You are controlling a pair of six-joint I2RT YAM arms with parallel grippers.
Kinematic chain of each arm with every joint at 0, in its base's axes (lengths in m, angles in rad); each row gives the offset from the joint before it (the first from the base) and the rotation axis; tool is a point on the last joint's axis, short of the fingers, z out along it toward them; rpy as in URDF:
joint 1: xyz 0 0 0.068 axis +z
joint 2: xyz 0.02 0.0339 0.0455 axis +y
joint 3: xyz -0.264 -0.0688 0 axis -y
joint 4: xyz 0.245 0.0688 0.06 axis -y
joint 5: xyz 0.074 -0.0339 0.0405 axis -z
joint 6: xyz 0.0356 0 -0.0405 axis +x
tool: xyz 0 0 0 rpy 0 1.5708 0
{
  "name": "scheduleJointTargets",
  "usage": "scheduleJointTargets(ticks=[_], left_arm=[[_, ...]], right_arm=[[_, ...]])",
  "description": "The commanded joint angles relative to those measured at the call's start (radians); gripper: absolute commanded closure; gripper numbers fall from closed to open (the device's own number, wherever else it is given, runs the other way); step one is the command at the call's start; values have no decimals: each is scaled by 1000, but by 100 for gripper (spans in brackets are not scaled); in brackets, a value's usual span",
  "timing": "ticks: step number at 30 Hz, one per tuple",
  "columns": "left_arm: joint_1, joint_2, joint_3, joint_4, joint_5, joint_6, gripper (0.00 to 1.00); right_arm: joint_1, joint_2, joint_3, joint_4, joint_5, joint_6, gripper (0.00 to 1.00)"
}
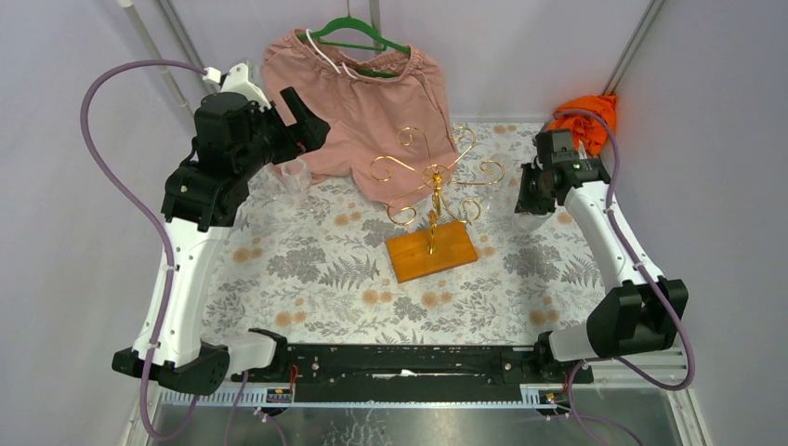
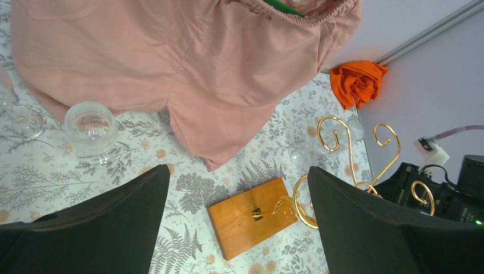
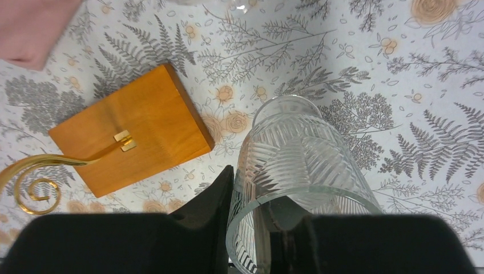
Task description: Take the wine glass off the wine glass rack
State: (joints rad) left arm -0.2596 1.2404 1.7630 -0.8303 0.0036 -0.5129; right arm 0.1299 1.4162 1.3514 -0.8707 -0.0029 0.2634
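Observation:
My right gripper lowers and eases outward onto the floral cloth beside the wooden base next to release the wine glass [image 1: 537, 221], since that patch is bare.
The wine glass [image 3: 302, 165] is clear and ribbed. My right gripper [image 3: 254, 200] is shut on its rim, one finger outside the wall and one inside. In the top view, gripper [image 1: 531, 206] and wine glass [image 1: 537, 221] are to the right of the wine glass rack [image 1: 434, 186], apart from its gold scroll arms. I cannot tell whether the glass touches the cloth. The rack's orange-brown wooden base [image 1: 432, 251] sits mid-table. My left gripper [image 1: 305, 121] is open and empty at the back left, held high; through its wide fingers I see the base [image 2: 251, 220].
Another clear glass [image 2: 90, 128] stands on the floral cloth below the left gripper, with more glassware at the frame edge [image 2: 20, 117]. Pink shorts [image 1: 358, 111] hang on a green hanger [image 1: 358, 32] behind the rack. An orange cloth [image 1: 585, 116] lies at the back right corner.

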Motion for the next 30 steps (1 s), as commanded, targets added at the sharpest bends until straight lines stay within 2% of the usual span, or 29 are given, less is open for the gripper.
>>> scheduleJointTargets(ticks=[1,8,16,30], left_arm=[[6,-14,-22,31,42,16,1],[10,-22,-67,64,70,18,1],[44,-24,-120,102,107,10,1],[72,-48,-140,116,93,16,1]], right_arm=[[-1,-41,-56,93,-23,-11,100],[-2,67,-59,134,-2,2,100],[-7,237,49,132,86,-19,100],[-38,341,93,165,54,-36,100]])
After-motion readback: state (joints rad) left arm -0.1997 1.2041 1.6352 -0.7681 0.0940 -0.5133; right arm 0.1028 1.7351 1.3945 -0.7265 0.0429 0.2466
